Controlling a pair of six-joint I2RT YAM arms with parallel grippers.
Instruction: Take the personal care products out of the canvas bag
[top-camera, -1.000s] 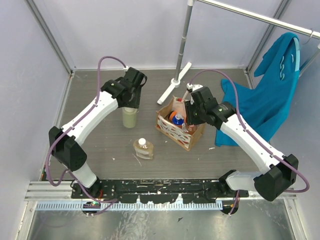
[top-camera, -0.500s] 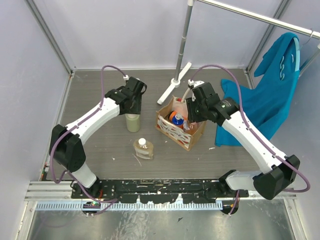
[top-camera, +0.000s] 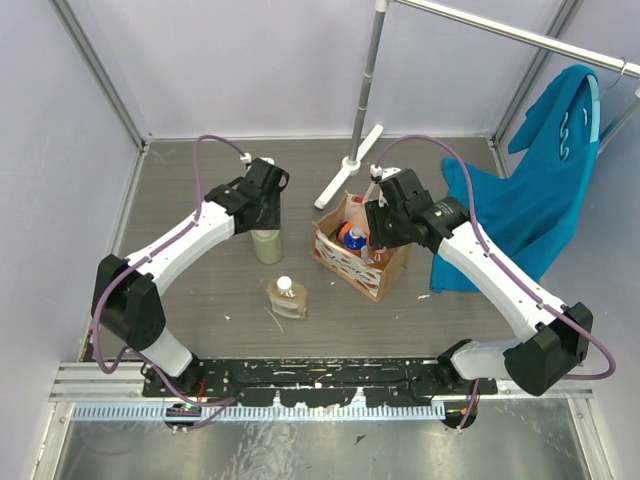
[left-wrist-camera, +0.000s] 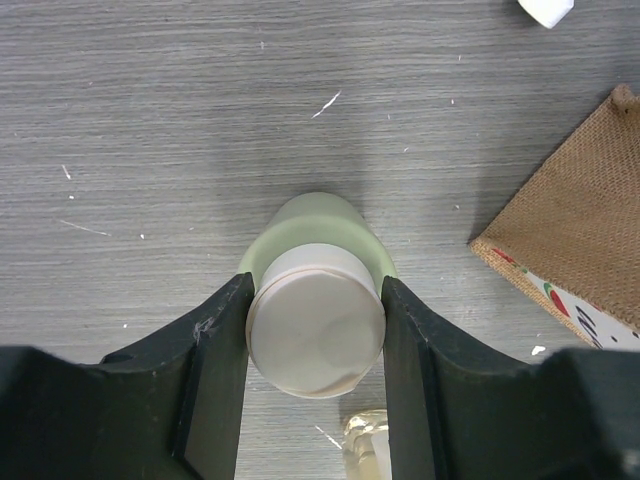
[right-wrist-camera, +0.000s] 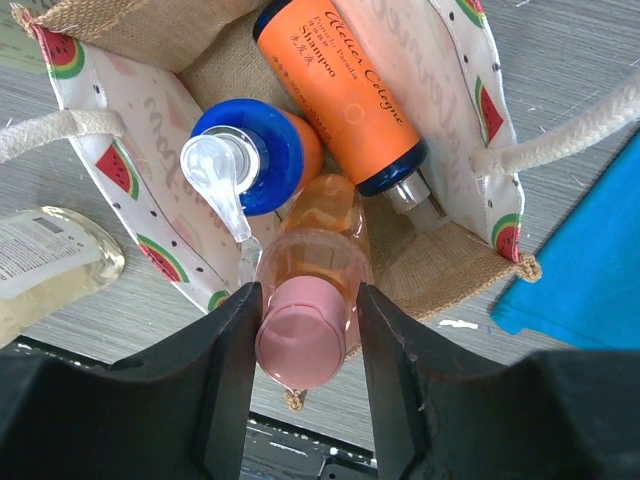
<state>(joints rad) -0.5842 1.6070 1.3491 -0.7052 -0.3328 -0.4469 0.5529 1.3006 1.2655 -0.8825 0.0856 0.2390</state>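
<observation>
My right gripper should next lift the pink bottle over the bag's side, then lower and release it on bare tabletop by the garment, to the gripper's right in the top view.
The canvas bag (top-camera: 352, 270) stands open at the table's middle. My right gripper (top-camera: 378, 236) reaches into it, shut on the pink bottle (right-wrist-camera: 312, 262) just below its cap, the bottle tilted inside the bag (right-wrist-camera: 120, 172). Next to it lie the orange bottle with blue cap (right-wrist-camera: 255, 155) and the dark orange bottle (right-wrist-camera: 345, 100). My left gripper (top-camera: 262, 216) is shut on the white cap of the pale yellow-green bottle (left-wrist-camera: 312, 215), which stands upright on the table left of the bag (left-wrist-camera: 590, 210). The squat amber bottle (top-camera: 287, 298) stands nearer the front.
A teal garment (top-camera: 540, 190) hangs from a rail at the right and drapes onto the table beside the bag. A white stand base (top-camera: 348, 166) with a metal pole sits behind the bag. Grey walls close the left and back.
My left gripper has lowered the yellow-green bottle. My right gripper has moved a little left and lower over the bag's opening, onto the pink bottle.
</observation>
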